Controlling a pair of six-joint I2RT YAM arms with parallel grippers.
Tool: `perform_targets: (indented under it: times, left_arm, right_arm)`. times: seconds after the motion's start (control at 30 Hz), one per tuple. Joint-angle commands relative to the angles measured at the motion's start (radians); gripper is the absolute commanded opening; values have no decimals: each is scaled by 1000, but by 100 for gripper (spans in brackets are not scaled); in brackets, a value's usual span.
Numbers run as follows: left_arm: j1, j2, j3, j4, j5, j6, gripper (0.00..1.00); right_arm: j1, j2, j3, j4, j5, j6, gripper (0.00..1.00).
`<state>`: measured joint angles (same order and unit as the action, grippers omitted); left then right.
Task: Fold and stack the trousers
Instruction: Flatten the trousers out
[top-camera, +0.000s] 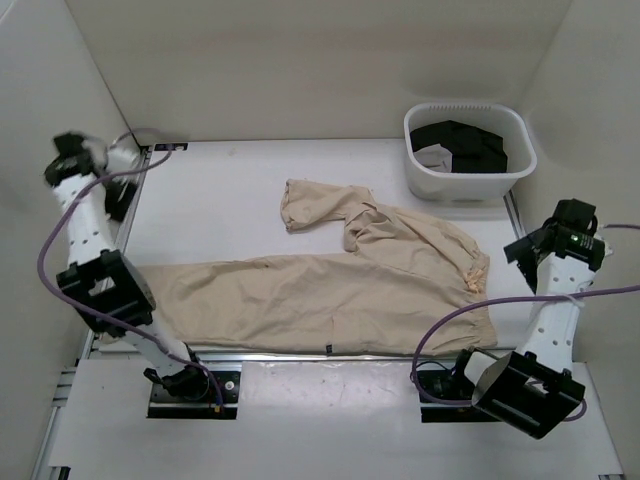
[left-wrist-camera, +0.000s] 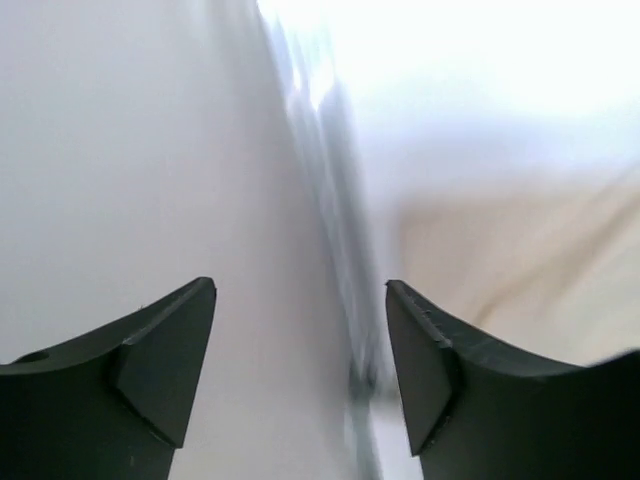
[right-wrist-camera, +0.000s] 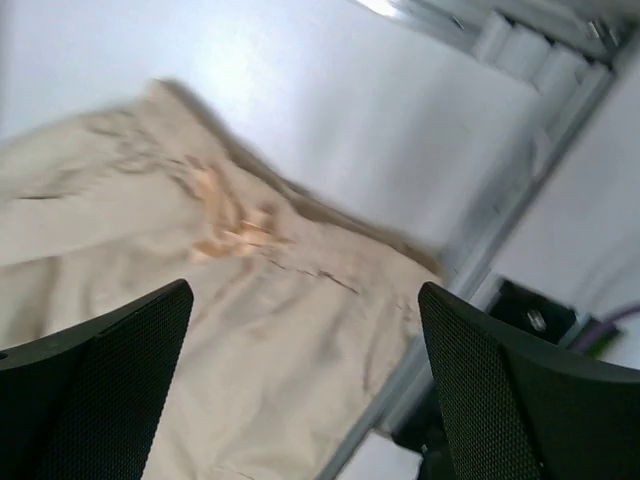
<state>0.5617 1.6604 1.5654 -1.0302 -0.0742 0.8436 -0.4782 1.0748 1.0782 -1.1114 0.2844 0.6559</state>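
Observation:
Next, my right gripper moves down and to its left in the top view. It closes on the far corner of the trousers' waistband below it, since the trousers' leg lies bunched.
The beige trousers (top-camera: 330, 290) lie spread across the table. One long leg runs left along the near edge, and the other is bent back toward the middle, its cuff (top-camera: 300, 205) bunched. My left gripper (top-camera: 72, 150) is raised at the far left near the side wall, away from the cloth. In the left wrist view it (left-wrist-camera: 300, 300) is open with nothing between its fingers, and a blurred patch of the trousers (left-wrist-camera: 520, 260) shows to the right. My right gripper (top-camera: 530, 248) hovers above the waist end at the right, open wide (right-wrist-camera: 305, 300) over the trousers (right-wrist-camera: 250, 330).
A white basket (top-camera: 465, 187) holding black garments (top-camera: 465, 145) stands at the back right. White walls close in the left, back and right sides. A metal rail (top-camera: 330, 352) runs along the table's near edge by the arm bases.

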Motion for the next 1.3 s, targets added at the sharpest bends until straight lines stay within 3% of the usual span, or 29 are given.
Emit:
perform_targets:
  times: [0.0,0.03,0.17,0.27,0.43,0.5,0.6,0.63,0.73,0.77,0.8,1.03,1.17,1.2,1.27]
  left_arm:
    - [-297,137,285,-233,280,-179,81]
    - [-444,183,400,-246,293,-220,83]
    - [-748,404,527,-197,243,-230,87]
    - [-902,485,536,-142,195,-230,92]
    - [-1010,621,512,-62,214,-268,99]
    - [-1033,650,489,-1,143,-288,99]
    - [-1033,680,466,87,15,-325,90]
    - [-1033,690,466,97,-16,-337,74]
    - [-1033,700,425,110,-91,-337,47]
    - [-1033,688,409,123,-108,-337,25]
    - [-1033,688,395,142,-149,-337,14]
    - [-917,595,332,151,-304,-351,14]
    - [-798,463,291,151,-345,-351,14]
    - [-780,444,282,151,-354,-342,14]
    - [-734,420,263,151,-354,-333,14]
  right_arm:
    - [32,48,101,131,-77,-113,98]
    - [32,91,126,156,-109,-122,97]
    - [32,251,152,310,-299,-133,95]
    - [52,384,166,346,-336,-122,94]
    - [114,572,257,395,-279,-122,94]
    - [144,623,301,383,-266,-134,94]
    - [187,726,348,340,-255,-124,95]
    - [197,741,348,329,-237,-124,95]
    - [219,772,318,305,-177,-92,95]
    - [219,772,296,305,-177,-91,95]
    - [219,772,275,305,-165,-81,95]
    - [219,752,175,314,-122,-110,90]
    - [219,752,164,347,-143,-110,74]
    - [219,752,155,348,-143,-110,61]
    - [219,761,155,361,-166,-119,49]
